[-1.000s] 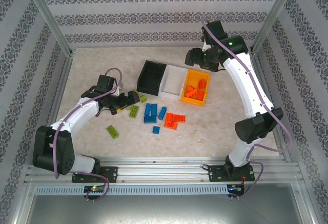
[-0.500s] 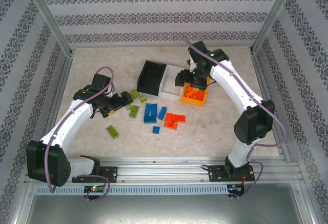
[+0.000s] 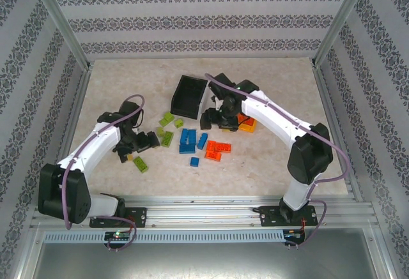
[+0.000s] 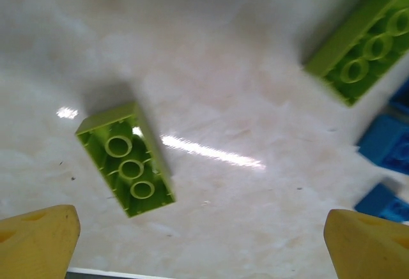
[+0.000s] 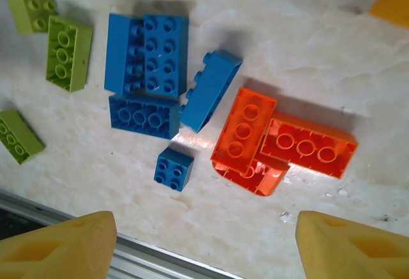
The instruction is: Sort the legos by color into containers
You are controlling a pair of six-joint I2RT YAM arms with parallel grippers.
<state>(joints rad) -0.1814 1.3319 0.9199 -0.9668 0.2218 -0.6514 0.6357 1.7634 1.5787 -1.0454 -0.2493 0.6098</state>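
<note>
The robot's left hand will next go down and back and close across the long sides of the upside-down lime green brick [image 3: 140, 164] [image 4: 126, 161], which is below and back from it, clear of the pile.
Loose legos lie mid-table: lime green bricks [image 3: 167, 138], blue bricks [image 3: 187, 140] and orange-red bricks [image 3: 218, 150]. One lime brick [image 4: 125, 158] lies upside down below my left gripper [image 4: 201, 244], which is open and empty; the same brick [image 3: 140, 163] sits near that gripper [image 3: 148, 140] in the top view. My right gripper [image 5: 204, 244] is open and empty above the pile, with a small blue brick [image 5: 174, 168] and the orange-red bricks [image 5: 281, 142] under it. The black bin [image 3: 188, 95] stands behind. My right arm hides the white bin and most of the orange-yellow bin [image 3: 249, 125].
Aluminium frame posts [image 3: 57, 30] and patterned walls enclose the table on three sides. A metal rail [image 3: 204, 210] runs along the near edge, also seen as a rail [image 5: 128, 253] in the right wrist view. Bare marble-look tabletop [image 3: 268, 164] lies right of the pile.
My right arm has swung from behind the bins forward and left over the brick pile. My left gripper has pulled back toward the near left, over the lone lime brick.
</note>
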